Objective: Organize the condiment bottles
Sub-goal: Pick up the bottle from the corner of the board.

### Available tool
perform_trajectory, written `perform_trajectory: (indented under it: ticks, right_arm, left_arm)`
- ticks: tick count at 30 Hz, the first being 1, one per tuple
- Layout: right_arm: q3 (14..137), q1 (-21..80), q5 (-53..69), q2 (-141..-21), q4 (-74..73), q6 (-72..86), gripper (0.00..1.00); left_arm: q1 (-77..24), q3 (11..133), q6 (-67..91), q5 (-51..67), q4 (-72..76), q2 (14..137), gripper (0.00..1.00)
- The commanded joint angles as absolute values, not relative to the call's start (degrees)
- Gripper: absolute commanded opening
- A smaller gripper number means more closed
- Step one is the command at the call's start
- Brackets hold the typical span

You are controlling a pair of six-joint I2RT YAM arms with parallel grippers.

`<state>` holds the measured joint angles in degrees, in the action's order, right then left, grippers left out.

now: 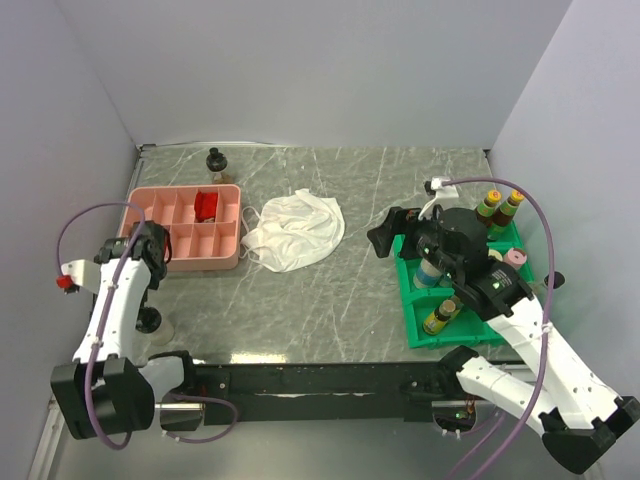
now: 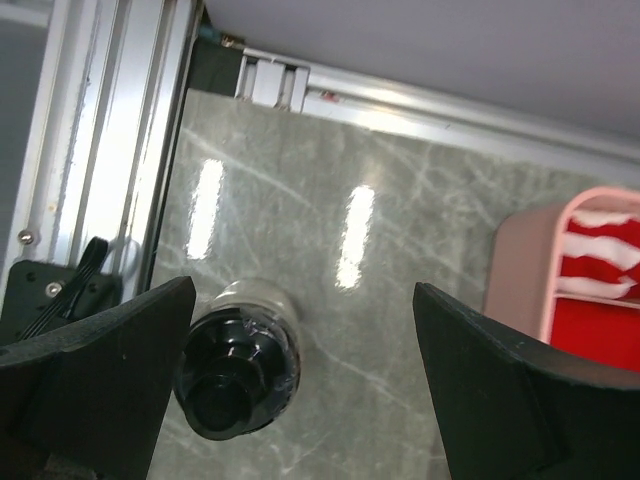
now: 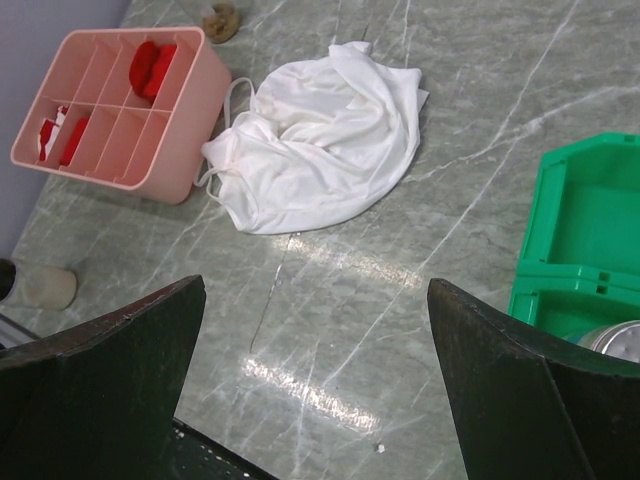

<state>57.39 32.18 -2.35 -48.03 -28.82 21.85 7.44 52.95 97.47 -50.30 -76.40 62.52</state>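
Note:
The bottle's black cap (image 1: 148, 320) (image 2: 238, 370) is off-centre in the open gap. My left gripper should next move down and to the left in the wrist view, around the cap.
A black-capped clear bottle (image 2: 238, 372) stands on the table beside my left gripper's left finger, inside the wide gap; from above this bottle (image 1: 152, 320) shows by the left arm. My left gripper (image 2: 300, 385) is open and empty, just left of the pink tray (image 1: 150, 262). Red cloth pieces (image 1: 207, 205) lie in the pink tray (image 1: 230, 258). A dark bottle (image 1: 216, 160) stands behind the tray. Several bottles (image 1: 438, 318) sit in the green tray (image 1: 412, 300). My right gripper (image 1: 385, 235) is open above bare table (image 3: 315, 380), left of the green tray (image 3: 580, 220).
A crumpled white cloth (image 1: 295, 230) lies mid-table between the two trays (image 3: 320, 140). A silver cap (image 3: 615, 340) shows in the green tray's near compartment. The black-capped clear bottle (image 3: 50, 288) stands at the table's near left. Walls close in the back and both sides.

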Motion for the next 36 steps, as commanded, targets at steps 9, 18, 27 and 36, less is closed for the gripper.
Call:
perform_trajectory:
  ticks: [9, 18, 27, 36]
  right_arm:
    - [59.15, 33.84, -4.48, -46.32, -27.69, 22.5, 1.0]
    - [58.45, 34.36, -4.39, -46.93, -26.89, 22.68, 1.0]
    - [58.01, 34.54, -3.87, -47.55, -26.19, 22.85, 1.0]
    - [57.39, 34.63, -3.87, -46.85, -25.66, 23.03, 1.0]
  left_arm:
    - [7.73, 49.84, 96.86, -42.19, -77.87, 69.44, 0.97]
    - [5.98, 44.65, 92.12, -36.3, -69.62, 59.26, 0.7]
    - [-2.8, 44.12, 86.93, -33.23, -63.81, 48.08, 0.01]
    - [-18.16, 54.74, 93.58, -42.09, -75.31, 54.13, 0.01]
